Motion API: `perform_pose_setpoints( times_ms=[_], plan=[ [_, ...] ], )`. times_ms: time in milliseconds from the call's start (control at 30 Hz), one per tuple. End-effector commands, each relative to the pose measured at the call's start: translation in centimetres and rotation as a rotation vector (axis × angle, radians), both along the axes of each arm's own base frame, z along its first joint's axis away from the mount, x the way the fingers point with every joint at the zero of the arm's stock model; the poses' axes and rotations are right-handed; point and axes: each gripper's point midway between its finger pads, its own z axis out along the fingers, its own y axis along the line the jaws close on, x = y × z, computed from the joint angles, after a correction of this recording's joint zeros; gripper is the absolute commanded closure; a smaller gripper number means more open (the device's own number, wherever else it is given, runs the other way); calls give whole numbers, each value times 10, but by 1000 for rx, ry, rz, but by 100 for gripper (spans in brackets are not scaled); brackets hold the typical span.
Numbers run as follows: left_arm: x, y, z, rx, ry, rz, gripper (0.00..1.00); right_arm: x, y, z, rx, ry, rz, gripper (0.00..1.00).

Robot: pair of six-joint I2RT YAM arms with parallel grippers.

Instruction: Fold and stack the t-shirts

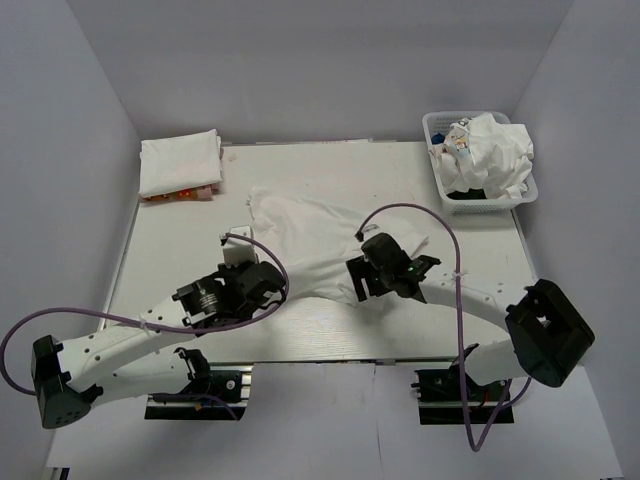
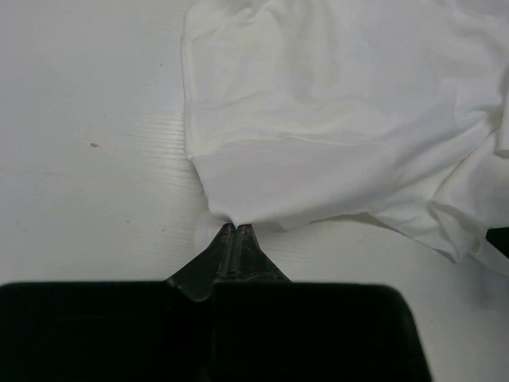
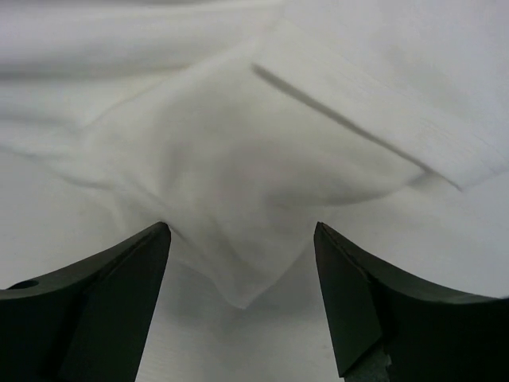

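Observation:
My right gripper shifts along the shirt's near edge toward my left gripper next and closes on the cloth.
A white t-shirt (image 1: 320, 235) lies spread and rumpled in the middle of the table. My left gripper (image 1: 262, 264) is at its near left edge. In the left wrist view it (image 2: 231, 228) is shut on a corner of the shirt (image 2: 334, 119). My right gripper (image 1: 358, 283) is at the shirt's near point. In the right wrist view it (image 3: 242, 235) is open, with a pointed corner of the shirt (image 3: 238, 199) lying between its fingers. A folded white t-shirt stack (image 1: 180, 160) sits at the back left.
A white lattice basket (image 1: 436, 124) at the back right holds crumpled white shirts (image 1: 492, 150) over something dark. Small orange and pink items (image 1: 182, 193) peek from under the folded stack. Grey walls close in the table on three sides.

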Motion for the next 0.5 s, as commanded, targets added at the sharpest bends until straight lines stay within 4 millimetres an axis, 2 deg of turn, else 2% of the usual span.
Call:
perform_pose_setpoints(
  times_ms=[0, 67, 167, 200, 233, 267, 333, 400, 433, 467],
  plan=[
    [9, -4, 15, -38, -58, 28, 100, 0, 54, 39, 163, -85, 194, 20],
    [9, -4, 9, -9, -41, 27, 100, -2, 65, 37, 176, -83, 223, 13],
    [10, -4, 7, 8, -36, 22, 100, 4, 77, 32, 132, -102, 236, 12],
    [10, -6, 8, 1, -40, 22, 100, 4, 75, 22, 82, -96, 230, 12],
    [10, -5, 8, 9, -40, 16, 100, 9, 79, 24, 71, -112, 218, 12],
    [10, -5, 8, 10, -40, 16, 100, 18, 76, 16, 26, -120, 164, 12],
    [10, -4, 5, 17, -35, 16, 100, 30, 68, 16, -31, -154, 93, 12],
    [9, -2, 3, 16, -36, 16, 100, 37, 62, 8, -68, -162, 33, 16],
    [7, 0, 3, 11, -39, 16, 100, 43, 57, 9, -84, -170, -13, 25],
    [7, 1, 6, -2, -47, 17, 100, 41, 51, 1, -116, -151, -34, 32]
  ],
)
